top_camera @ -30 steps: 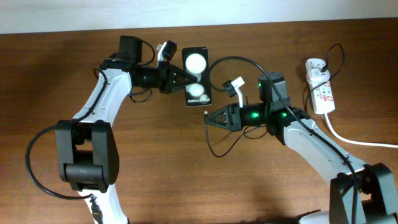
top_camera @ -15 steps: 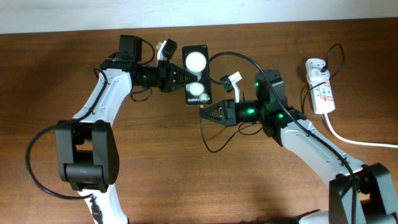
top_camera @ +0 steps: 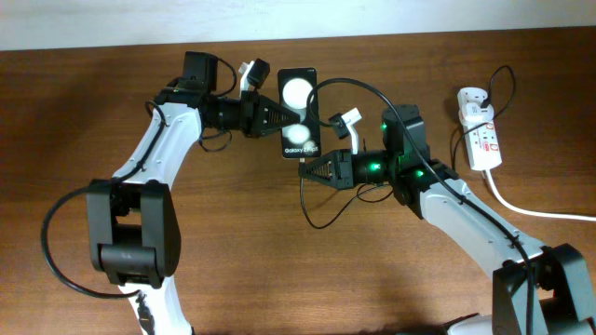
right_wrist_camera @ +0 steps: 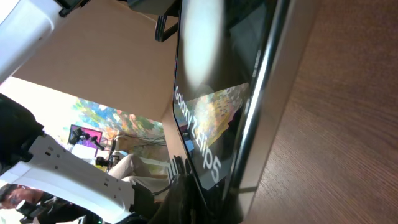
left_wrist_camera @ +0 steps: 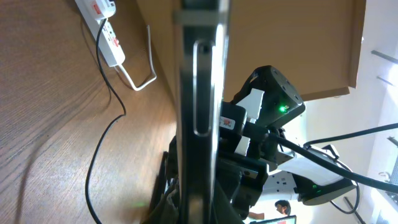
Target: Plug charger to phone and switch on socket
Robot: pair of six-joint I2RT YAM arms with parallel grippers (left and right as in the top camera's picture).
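Note:
My left gripper lowers the phone [top_camera: 298,112] next onto bare tabletop below it and to its left in the overhead view, clear of the cable, and releases it.
The black phone [top_camera: 298,112] is held off the table in my left gripper [top_camera: 278,116], which is shut on its side edge. It shows two white patches and white lettering at its near end. My right gripper [top_camera: 304,171] is shut on the plug tip of the black charger [top_camera: 307,209], just below the phone's lettered end. Whether the tip touches the phone is hidden. In the left wrist view the phone [left_wrist_camera: 199,93] stands edge-on between the jaws [left_wrist_camera: 199,208]. In the right wrist view the phone [right_wrist_camera: 217,99] fills the frame right above the jaws [right_wrist_camera: 202,202]. The socket [top_camera: 481,138] lies at the far right.
A white adapter [top_camera: 471,97] sits in the socket's far end, and a thick white cord [top_camera: 521,207] runs off to the right edge. The socket [left_wrist_camera: 99,18] and black cable [left_wrist_camera: 102,149] also show in the left wrist view. A pale wall lies along the table's back edge.
My right gripper has moved left and up with the charger tip, nearing the phone's lettered end. My left gripper has shifted the phone slightly right.

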